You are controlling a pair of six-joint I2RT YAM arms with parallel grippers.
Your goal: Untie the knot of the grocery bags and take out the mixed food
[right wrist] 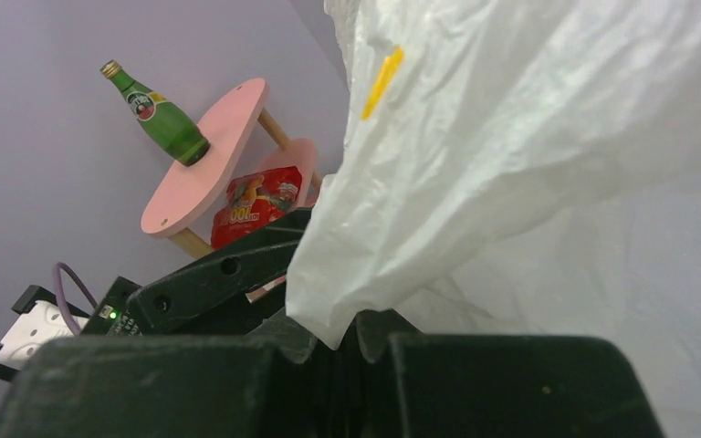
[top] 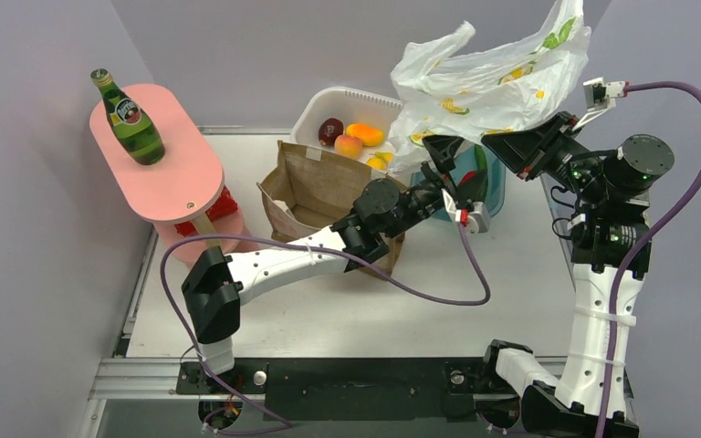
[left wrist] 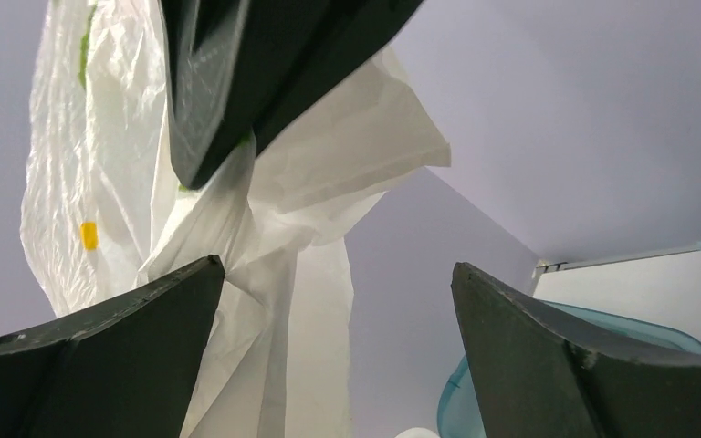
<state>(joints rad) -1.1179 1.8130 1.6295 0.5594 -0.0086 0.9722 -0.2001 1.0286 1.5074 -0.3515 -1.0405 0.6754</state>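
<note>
The bag's hanging fold [top: 409, 153] [left wrist: 248, 351] sits by one finger of my left gripper, off the middle of the fingers, so I will move the gripper to the left in the top view onto the fold.
The grocery bag [top: 488, 78], thin white plastic with yellow marks, hangs lifted above the teal bin [top: 497, 196]. My right gripper [top: 497, 146] is shut on a fold at the bag's lower edge; the pinch shows in the right wrist view [right wrist: 392, 333] under the bag [right wrist: 529, 137]. My left gripper [top: 452, 169] is open just below the bag, with the bag [left wrist: 237, 274] against its left finger [left wrist: 128, 347] and the jaws wide apart. A green cucumber [top: 481, 160] and a red pepper [top: 467, 178] lie in the bin. The green bottle [top: 128, 119] stands on the pink stand [top: 160, 178].
A brown paper bag [top: 315, 187] stands under my left arm. A white basket [top: 324, 105] behind it holds orange-yellow and dark fruits. A red snack packet [right wrist: 260, 196] sits under the pink stand. Grey walls close in on the left and the back.
</note>
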